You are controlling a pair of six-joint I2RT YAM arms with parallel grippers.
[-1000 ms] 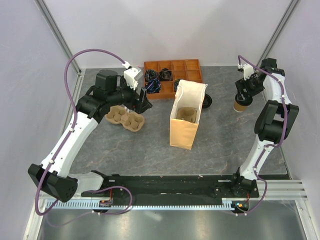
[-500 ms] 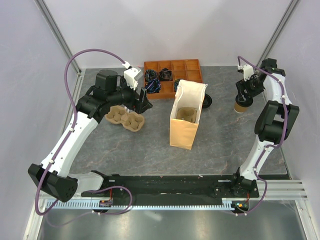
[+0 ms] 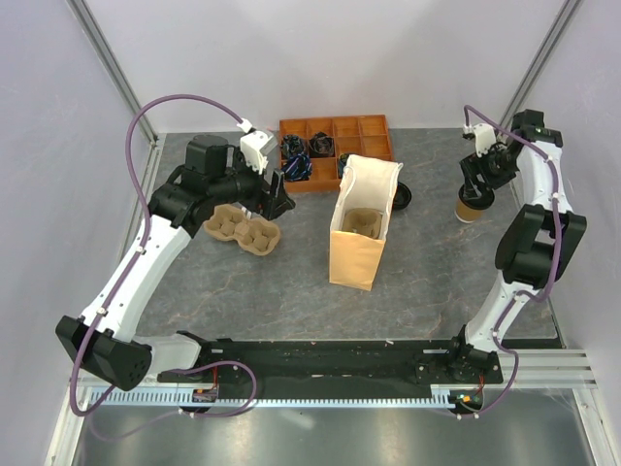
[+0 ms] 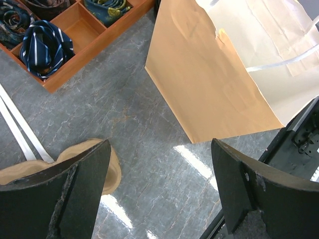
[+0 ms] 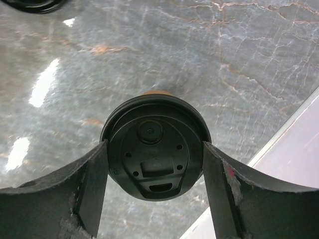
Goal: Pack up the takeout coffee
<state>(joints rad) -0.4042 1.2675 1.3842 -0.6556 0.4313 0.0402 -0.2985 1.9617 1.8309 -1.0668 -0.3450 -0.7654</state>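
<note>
My right gripper holds the coffee. It needs to go back and left in the top view to bare tabletop beyond the bag, then lower and release it.
The takeout coffee, a brown paper cup with a black lid, is held just above the table at the far right. My right gripper is above it, with a finger pressed against each side of the lid. My left gripper is open and empty, hovering above the table between the pulp cup carrier and the kraft paper bag. The bag stands open in the middle, with a pulp insert inside.
An orange compartment tray with rolled ties stands at the back. A loose black lid lies behind the bag on its right. The table's right edge is close beside the cup.
My right arm has shifted slightly to the right and the cup has moved a little with it. The left arm has not moved.
</note>
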